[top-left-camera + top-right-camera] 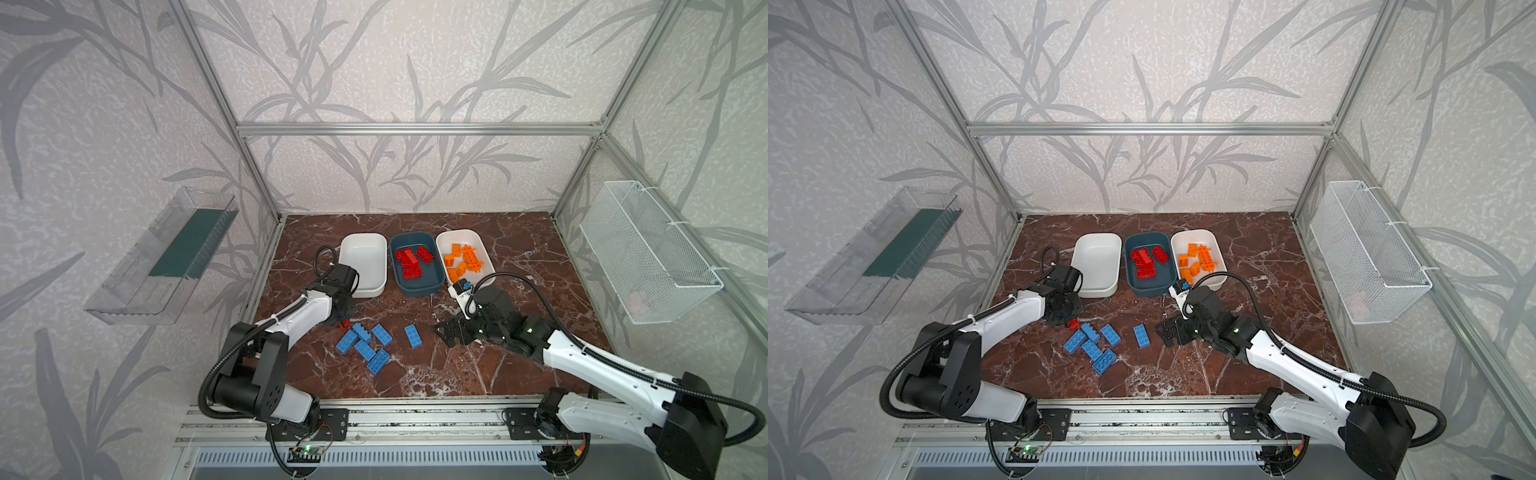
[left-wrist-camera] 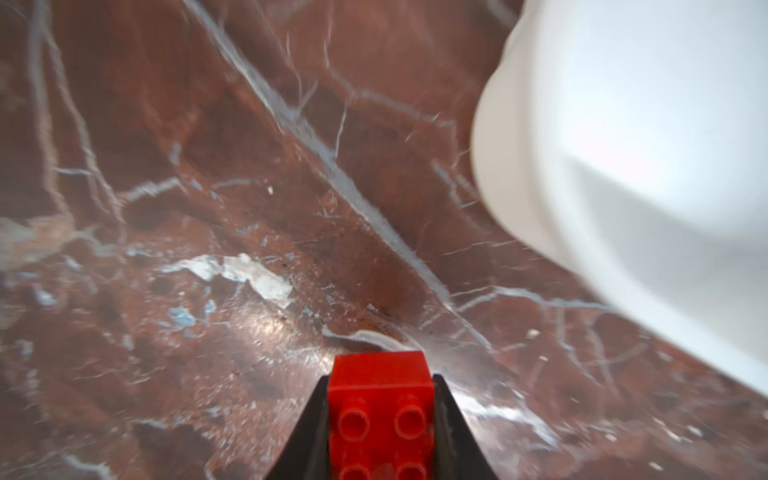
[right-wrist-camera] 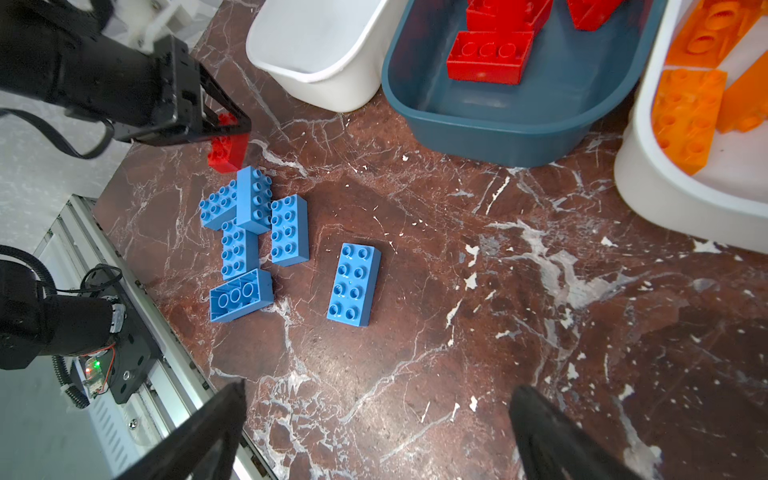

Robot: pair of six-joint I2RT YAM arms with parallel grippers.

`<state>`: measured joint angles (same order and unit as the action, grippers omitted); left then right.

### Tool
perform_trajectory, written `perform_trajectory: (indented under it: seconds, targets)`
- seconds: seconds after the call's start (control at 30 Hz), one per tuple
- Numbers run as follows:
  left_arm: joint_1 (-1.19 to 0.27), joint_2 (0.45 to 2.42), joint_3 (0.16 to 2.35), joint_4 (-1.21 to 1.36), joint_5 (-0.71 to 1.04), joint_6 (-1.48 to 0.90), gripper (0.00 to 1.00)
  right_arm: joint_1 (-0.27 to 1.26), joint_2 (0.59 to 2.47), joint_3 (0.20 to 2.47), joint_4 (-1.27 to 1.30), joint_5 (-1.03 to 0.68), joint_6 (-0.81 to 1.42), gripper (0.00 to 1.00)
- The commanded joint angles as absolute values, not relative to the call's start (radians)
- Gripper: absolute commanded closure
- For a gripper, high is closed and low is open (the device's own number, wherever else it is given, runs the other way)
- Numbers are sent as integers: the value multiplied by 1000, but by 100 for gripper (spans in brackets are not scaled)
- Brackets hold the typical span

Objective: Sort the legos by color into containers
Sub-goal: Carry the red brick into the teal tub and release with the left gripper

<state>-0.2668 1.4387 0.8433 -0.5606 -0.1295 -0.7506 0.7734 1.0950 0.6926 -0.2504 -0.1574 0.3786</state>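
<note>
My left gripper rises and swings outward past the empty white tub next. It then releases the red lego over the teal tub [image 1: 415, 291], since red legos already lie inside.
My left gripper [image 2: 380, 376] is shut on a red lego [image 2: 380, 399], held just above the marble floor beside the blue pile; in a top view the red lego [image 1: 343, 326] peeks out under the gripper. Several blue legos [image 1: 365, 347] lie clustered on the floor, with one more blue lego [image 3: 354, 284] apart to their right. My right gripper [image 3: 376, 386] hovers open and empty near that single brick. Three containers stand in a row at the back: an empty white tub [image 1: 365, 291], a teal tub [image 1: 415, 291] with red legos and a white tub [image 1: 461, 239] with orange legos.
A clear plastic shelf [image 1: 166, 257] hangs on the left wall and a white wire mesh basket [image 1: 648, 253] on the right wall. An aluminium rail [image 1: 415, 415] carrying both arm bases runs along the front edge.
</note>
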Motion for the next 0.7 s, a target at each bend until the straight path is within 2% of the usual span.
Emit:
perform_trajectory:
  seconds: [0.0, 0.27, 0.67]
  targets:
    - [-276, 1371, 917, -645, -157, -726, 89, 779, 1053, 673, -256, -146, 396, 1]
    - [-373, 1419, 1126, -650, -133, -719, 89, 779, 937, 633, -327, -115, 416, 1]
    - [-546, 1909, 1694, -730, -123, -670, 88, 779, 740, 604, -475, -37, 426, 1]
